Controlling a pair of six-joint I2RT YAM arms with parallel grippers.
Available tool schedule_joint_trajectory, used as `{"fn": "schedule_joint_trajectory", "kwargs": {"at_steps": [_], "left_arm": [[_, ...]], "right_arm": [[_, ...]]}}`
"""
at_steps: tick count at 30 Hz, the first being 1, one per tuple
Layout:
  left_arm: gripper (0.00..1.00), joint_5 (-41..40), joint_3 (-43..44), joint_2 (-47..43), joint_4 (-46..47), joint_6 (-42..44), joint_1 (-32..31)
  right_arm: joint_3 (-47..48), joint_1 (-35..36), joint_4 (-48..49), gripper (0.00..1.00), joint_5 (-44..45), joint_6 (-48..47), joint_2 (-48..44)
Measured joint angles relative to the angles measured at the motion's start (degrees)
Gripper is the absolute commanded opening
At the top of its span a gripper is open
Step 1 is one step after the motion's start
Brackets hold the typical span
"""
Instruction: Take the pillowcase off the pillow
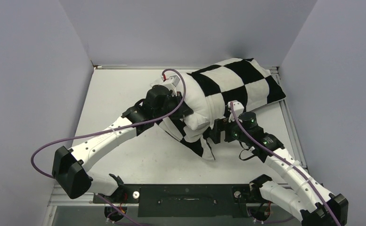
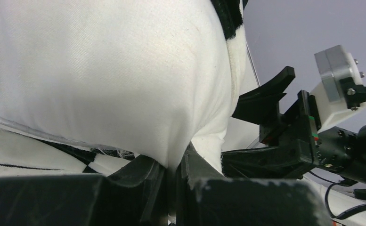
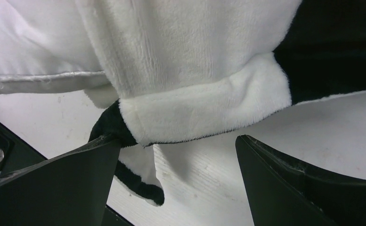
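The left gripper pulls the pillow's white fold to the left in the top view, away from the pillowcase point(image 1: 239, 84), next, then opens, as checks still cover the pillow's far part.
The pillowcase point(image 1: 239, 84), black and white checks, covers the far right part of the pillow; its loose open end trails onto the table toward the front. The pillow's plain white end point(image 1: 199, 109) sticks out of it. My left gripper point(image 1: 185, 111) is shut on a fold of that white pillow fabric point(image 2: 124, 70), pinched between the jaws point(image 2: 178, 165). My right gripper point(image 1: 215, 128) is open just below the pillowcase's hem. In the right wrist view the fuzzy hem point(image 3: 195, 110) hangs just above the gap between the open fingers point(image 3: 177, 141), touching the left fingertip point(image 3: 103, 143).
The white table point(image 1: 124, 84) is boxed in by grey walls at the left, back and right. A metal rail point(image 1: 291, 127) runs along the right edge. Purple cables point(image 1: 77, 139) loop off both arms. The right arm's wrist point(image 2: 313, 136) shows close by in the left wrist view.
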Motion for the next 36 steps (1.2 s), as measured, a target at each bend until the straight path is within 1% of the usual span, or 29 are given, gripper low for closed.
{"fn": "schedule_joint_trajectory", "kwargs": {"at_steps": [8,10,12,14,16,18,21,22,23,27,32,36], "left_arm": [[0.00,0.74,0.55,0.44,-0.37,-0.09,0.13],[0.00,0.81,0.55,0.44,-0.37,-0.26,0.22],[0.00,0.92,0.55,0.44,-0.35,-0.44,0.28],[0.00,1.01,0.55,0.44,-0.35,-0.52,0.26],[0.00,1.22,0.55,0.44,-0.35,-0.55,0.28],[0.00,1.40,0.55,0.44,-0.35,-0.57,0.28],[0.00,2.01,0.92,0.44,-0.50,-0.68,0.39],[0.00,2.34,1.25,0.44,-0.72,-0.70,0.55],[0.00,2.89,1.81,0.42,-1.09,-0.83,0.68],[0.00,5.66,3.15,0.09,-2.25,-1.60,2.38],[0.00,11.50,3.52,-0.92,-4.09,-2.67,6.16],[0.00,16.46,3.54,-3.28,-6.12,-3.41,9.77]], "right_arm": [[-3.39,0.94,12.76,0.98,-1.53,3.15,5.11],[-4.00,1.18,16.46,0.95,-1.62,4.00,6.43],[-5.03,1.22,19.89,0.90,-1.62,4.74,7.30],[-6.40,1.22,22.95,0.80,-1.51,5.62,8.02],[-7.89,1.22,25.55,0.66,-1.27,6.34,8.44],[-9.05,1.22,27.56,0.49,-0.72,7.02,8.66],[-9.99,1.16,29.53,0.18,0.35,7.52,8.72],[-10.05,1.05,29.86,0.10,0.87,7.52,8.72],[-10.05,0.79,30.12,0.06,1.44,7.50,8.72],[-10.05,-0.39,31.08,0.05,2.86,7.50,8.72],[-10.03,-2.56,30.99,0.05,5.18,6.86,8.72],[-9.07,-6.95,29.57,0.05,6.45,5.84,9.07]]}}
